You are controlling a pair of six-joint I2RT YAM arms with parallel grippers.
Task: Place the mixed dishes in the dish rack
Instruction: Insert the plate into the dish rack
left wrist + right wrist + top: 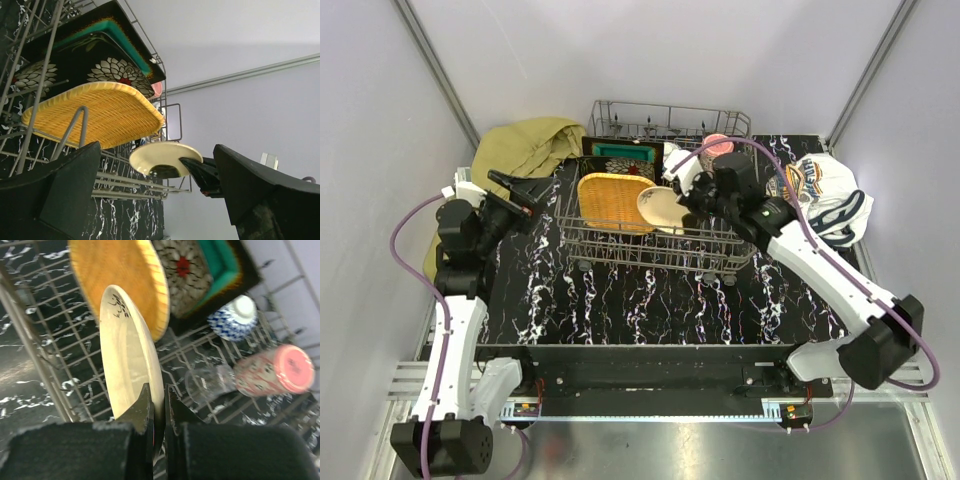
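Note:
My right gripper moves toward the orange woven-look plate next, then down into the empty gap in the rack between that plate and the rack's near bar.
The dish rack (582,241) stands mid-table, and the cream round plate (663,208) hangs on edge over its right half. My right gripper (159,405) is shut on the rim of that cream round plate (127,355). Left of it, the orange woven-look plate (612,200) leans in the tines, with dark floral plates (112,70) and a teal plate (620,152) behind it. Inside the rack lie a pink cup (280,371), a clear glass (207,382) and a blue patterned bowl (234,317). My left gripper (525,195) is open at the rack's left side, holding nothing.
An olive-yellow cloth (525,145) lies at the back left. A white printed cloth (825,190) lies at the right. The rack's far wire side (665,120) stands behind the plates. The black marbled tabletop (640,300) runs in front of the rack.

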